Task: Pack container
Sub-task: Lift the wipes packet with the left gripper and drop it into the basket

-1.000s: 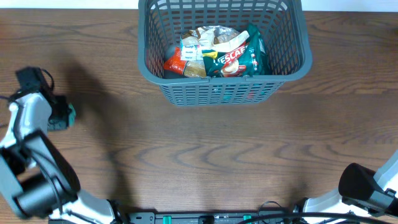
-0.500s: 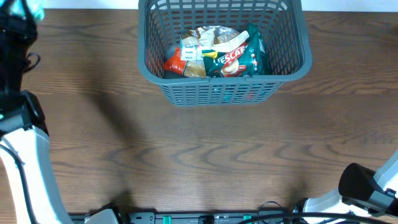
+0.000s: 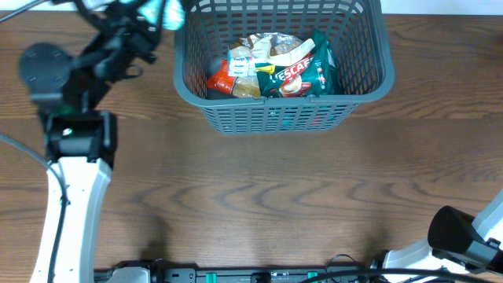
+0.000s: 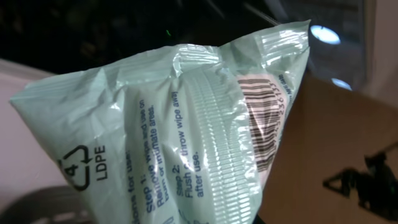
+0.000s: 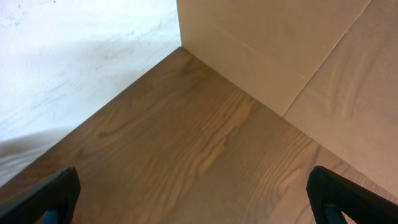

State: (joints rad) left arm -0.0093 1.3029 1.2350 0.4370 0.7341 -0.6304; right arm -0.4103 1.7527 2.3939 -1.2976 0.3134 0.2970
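Observation:
The wipes pack [image 3: 167, 12] still hangs outside. My left gripper swings to the right in the overhead view over the basket's rim next, then lowers toward the red packet [image 3: 222, 81].
The container [image 3: 369, 86] is a large dark grey lattice basket at the top middle of the table, holding a green Nescafe bag [image 3: 302, 72], a red packet [image 3: 222, 81] and other packets. My left gripper [image 3: 157, 14] is raised just left of the basket's top left corner, shut on a pale green wipes pack [image 3: 167, 12]. In the left wrist view the wipes pack [image 4: 186, 143] fills the frame, with blue print and a barcode; the fingers are hidden behind it. My right gripper [image 5: 193, 199] is open and empty over bare wood; only the arm's base [image 3: 464, 240] shows overhead, at the bottom right.
The left arm's white link [image 3: 71, 204] stretches along the table's left side. A cardboard wall [image 5: 292, 50] and a white surface [image 5: 68, 56] lie beyond the table corner in the right wrist view.
My left arm has swung up from the table's left edge to the top, then right toward the basket's left corner, carrying the wipes pack. The right arm has not moved.

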